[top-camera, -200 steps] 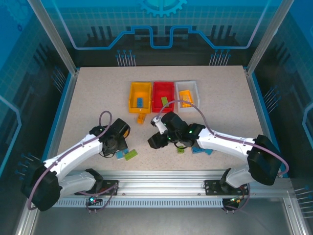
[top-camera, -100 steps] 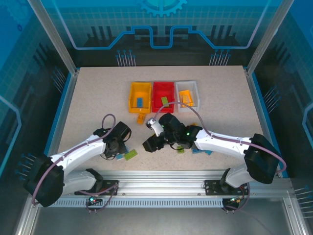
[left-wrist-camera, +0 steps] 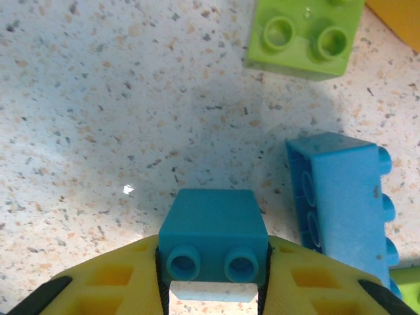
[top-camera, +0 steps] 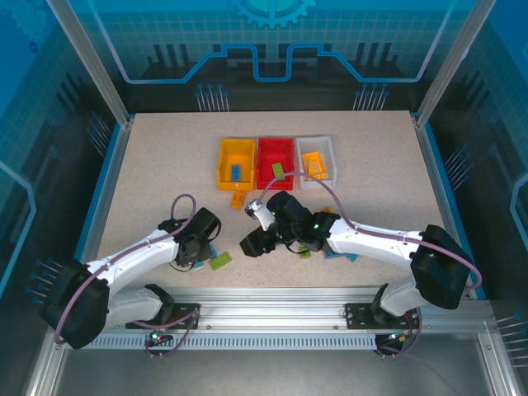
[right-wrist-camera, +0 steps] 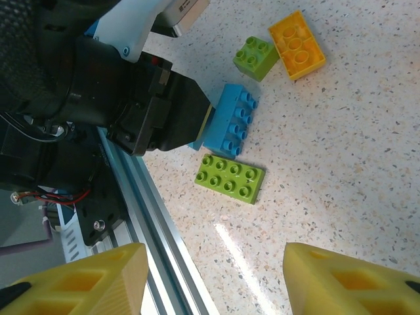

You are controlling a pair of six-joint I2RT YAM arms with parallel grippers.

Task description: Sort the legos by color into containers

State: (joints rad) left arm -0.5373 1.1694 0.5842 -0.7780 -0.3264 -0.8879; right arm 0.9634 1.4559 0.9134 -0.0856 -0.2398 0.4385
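Note:
A blue lego already lies in the yellow bin (top-camera: pixel 221 165), so my left gripper will next lift the small blue lego, carry it outward over there and release it.
My left gripper (left-wrist-camera: pixel 212 289) is shut on a small blue lego (left-wrist-camera: pixel 212 230) low over the table; in the top view this gripper (top-camera: pixel 198 250) sits near the front left. Beside it a longer blue lego (left-wrist-camera: pixel 341 203) lies on its side, with a lime green lego (left-wrist-camera: pixel 305 36) further off. My right gripper (right-wrist-camera: pixel 213 282) is open and holds nothing, hovering above bare table to the right of a flat green lego (right-wrist-camera: pixel 230 178) and the blue one (right-wrist-camera: pixel 230 121). The yellow bin (top-camera: pixel 221 165), red bin (top-camera: pixel 262 153) and white bin (top-camera: pixel 332 157) stand in a row at the back.
A small green lego (right-wrist-camera: pixel 256 58) and an orange lego (right-wrist-camera: pixel 296 44) lie beyond the blue one. More legos (top-camera: pixel 334 254) lie under the right forearm. The metal rail (right-wrist-camera: pixel 164 243) of the table's near edge runs close to both grippers.
The right gripper has swung left toward the left gripper and risen a little. The left gripper has dropped slightly.

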